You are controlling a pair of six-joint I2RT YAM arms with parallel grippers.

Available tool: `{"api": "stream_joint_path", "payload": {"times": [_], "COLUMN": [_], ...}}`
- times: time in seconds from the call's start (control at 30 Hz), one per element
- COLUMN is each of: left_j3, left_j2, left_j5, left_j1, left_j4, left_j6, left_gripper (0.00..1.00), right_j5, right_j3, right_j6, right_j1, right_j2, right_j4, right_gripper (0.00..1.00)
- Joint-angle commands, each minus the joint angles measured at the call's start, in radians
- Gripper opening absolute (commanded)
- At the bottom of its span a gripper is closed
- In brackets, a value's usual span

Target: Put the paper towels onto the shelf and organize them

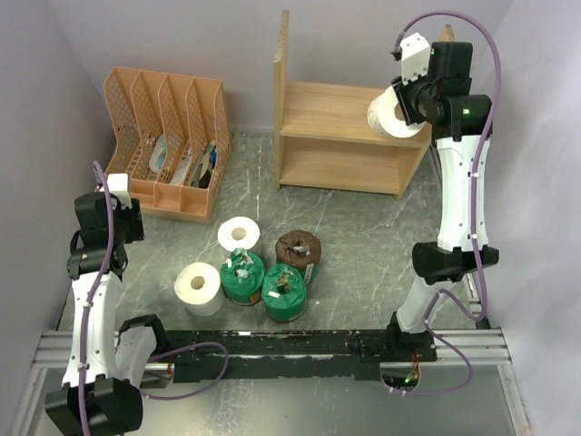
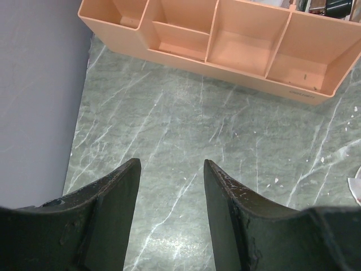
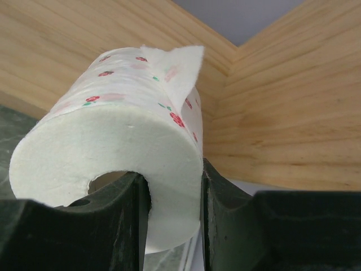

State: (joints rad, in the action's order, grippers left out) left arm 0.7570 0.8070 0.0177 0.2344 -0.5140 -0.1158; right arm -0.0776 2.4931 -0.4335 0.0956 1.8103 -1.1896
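Observation:
Next, my right gripper moves toward the shelf's side panel and then opens, as the white roll, over the shelf's upper board (image 3: 207,72), is short of it.
My right gripper (image 1: 406,107) is shut on a white paper towel roll (image 1: 390,116), one finger in its hollow core and one outside. It holds the roll at the right end of the wooden shelf's (image 1: 336,109) upper board. In the right wrist view the roll (image 3: 113,141) fills the frame before the shelf's wooden corner (image 3: 271,113). On the table lie two white rolls (image 1: 239,234) (image 1: 198,287), two green-wrapped rolls (image 1: 241,275) (image 1: 284,292) and a brown-ended roll (image 1: 298,247). My left gripper (image 2: 171,169) is open and empty above bare table at the left.
An orange slotted file organizer (image 1: 168,141) stands at the back left, seen close in the left wrist view (image 2: 225,45). Grey walls close in on both sides. The black rail (image 1: 290,350) runs along the near edge.

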Motion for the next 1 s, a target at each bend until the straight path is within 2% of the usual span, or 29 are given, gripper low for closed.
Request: {"api": "stream_joint_path", "payload": {"times": [0.0, 0.27, 0.73, 0.8, 0.87, 0.97], "left_j3": [-0.004, -0.004, -0.003, -0.002, -0.001, -0.002], "left_j2": [-0.015, -0.014, -0.003, 0.003, 0.006, 0.005], "left_j5": [-0.011, -0.008, -0.005, -0.004, -0.002, -0.004], "left_j1": [0.014, 0.016, 0.016, 0.016, 0.016, 0.016], "left_j4": [0.009, 0.010, 0.009, 0.009, 0.009, 0.009], "left_j6": [0.002, 0.004, 0.006, 0.005, 0.005, 0.006], "left_gripper": [0.60, 0.60, 0.60, 0.60, 0.60, 0.60], "right_j5": [0.035, -0.032, 0.018, 0.017, 0.018, 0.020], "right_j3": [0.030, 0.032, 0.021, 0.025, 0.030, 0.040], "right_j6": [0.083, 0.092, 0.115, 0.113, 0.111, 0.108], "right_j1": [-0.002, -0.031, -0.105, -0.110, -0.112, -0.112], "right_j2": [0.008, 0.051, 0.094, 0.100, 0.103, 0.110], "right_j4": [0.064, 0.092, 0.073, 0.072, 0.071, 0.071], "right_gripper": [0.00, 0.00, 0.00, 0.12, 0.18, 0.33]}}
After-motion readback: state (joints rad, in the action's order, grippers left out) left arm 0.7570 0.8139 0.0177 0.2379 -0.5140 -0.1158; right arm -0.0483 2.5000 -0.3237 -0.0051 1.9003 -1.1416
